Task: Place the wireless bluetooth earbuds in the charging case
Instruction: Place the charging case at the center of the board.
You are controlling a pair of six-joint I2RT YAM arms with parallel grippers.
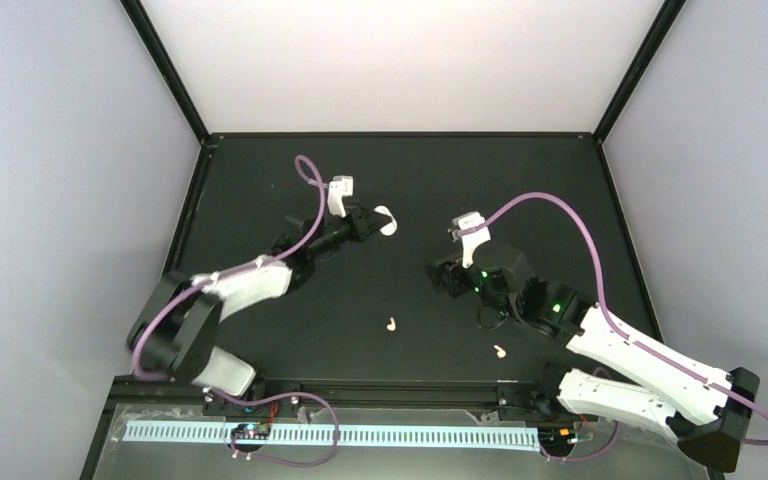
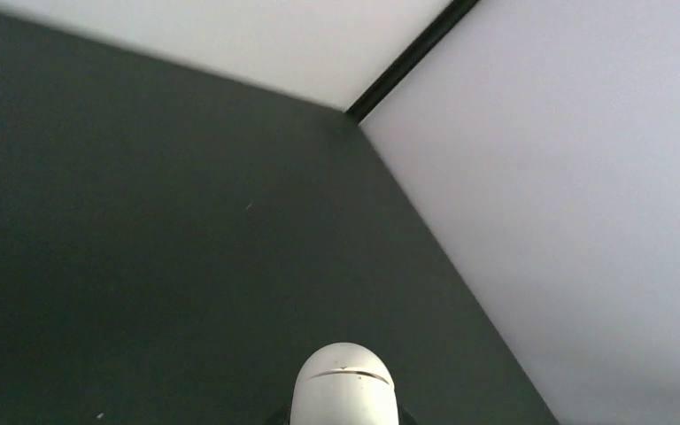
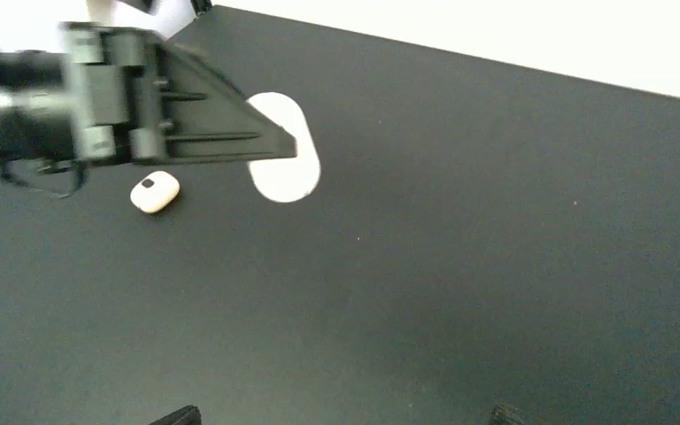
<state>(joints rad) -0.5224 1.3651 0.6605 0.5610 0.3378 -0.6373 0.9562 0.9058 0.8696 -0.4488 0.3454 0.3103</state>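
I should tilt my left gripper downward next and lower the case onto the patch of bare tabletop just beneath to let go of it, because that patch is clear of earbuds.
The charging case is glossy white, pill-shaped, with its lid shut; the seam shows in the left wrist view. My left gripper is shut across its middle, at the middle back of the table. The case also shows in the right wrist view, partly behind the left gripper's black finger. Two tiny earbuds lie loose on the table: one at the middle front, one further right near the front edge. My right gripper is open and empty, low over bare table, right of the case.
The black table has a raised black rim and pale walls on three sides. In the right wrist view a small pale rounded lump with a dark spot lies on the table left of the case.
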